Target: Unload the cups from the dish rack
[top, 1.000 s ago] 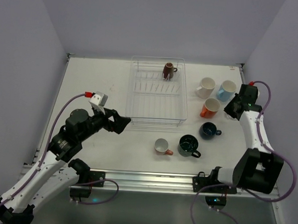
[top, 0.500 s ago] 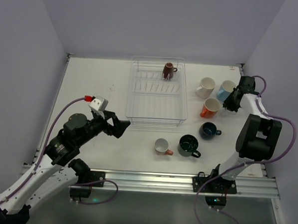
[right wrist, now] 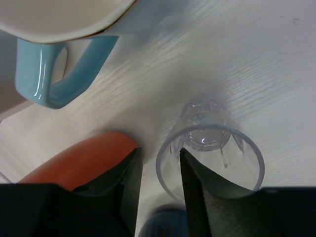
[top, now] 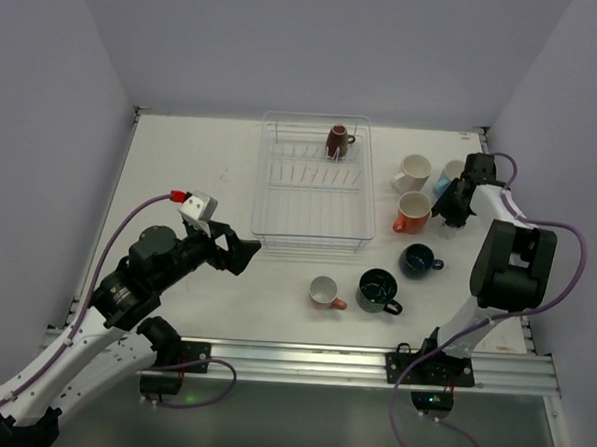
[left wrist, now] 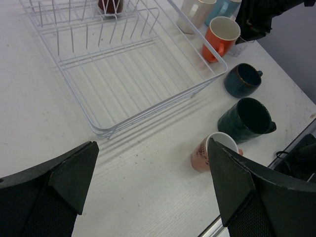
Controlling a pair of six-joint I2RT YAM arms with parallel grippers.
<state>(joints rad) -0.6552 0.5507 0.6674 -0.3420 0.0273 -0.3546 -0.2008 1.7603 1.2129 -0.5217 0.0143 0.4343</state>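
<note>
Only the dark brown cup is still in the rack (top: 313,229), so next my left gripper needs to move outward over the wires and close around that cup's body (top: 338,142).
The white wire dish rack (top: 313,229) holds one dark brown cup (top: 337,140) at its back. On the table to its right stand the cream-white (top: 413,173), light blue (top: 449,171), orange (top: 414,212), navy (top: 418,259) and dark green (top: 377,290) cups, and in front of it the salmon pink (top: 324,292) cup. My right gripper (top: 450,204) is slightly open. Its fingers straddle the left wall of the clear glass (right wrist: 210,148), which stands upright right of the orange cup (right wrist: 79,163) and in front of the light blue cup (right wrist: 54,74). My left gripper (left wrist: 153,192) is wide open and empty, high before the rack (left wrist: 163,101).
The left wrist view shows the salmon cup (left wrist: 207,153), dark green cup (left wrist: 244,121) and navy cup (left wrist: 242,80) close together right of the rack's near corner. The table's right edge lies just beyond the glass. Walls enclose the table on three sides.
My right gripper has swung left from the table's right edge to the spot beside the orange and light blue cups. My left gripper has drawn back slightly from the rack's front.
</note>
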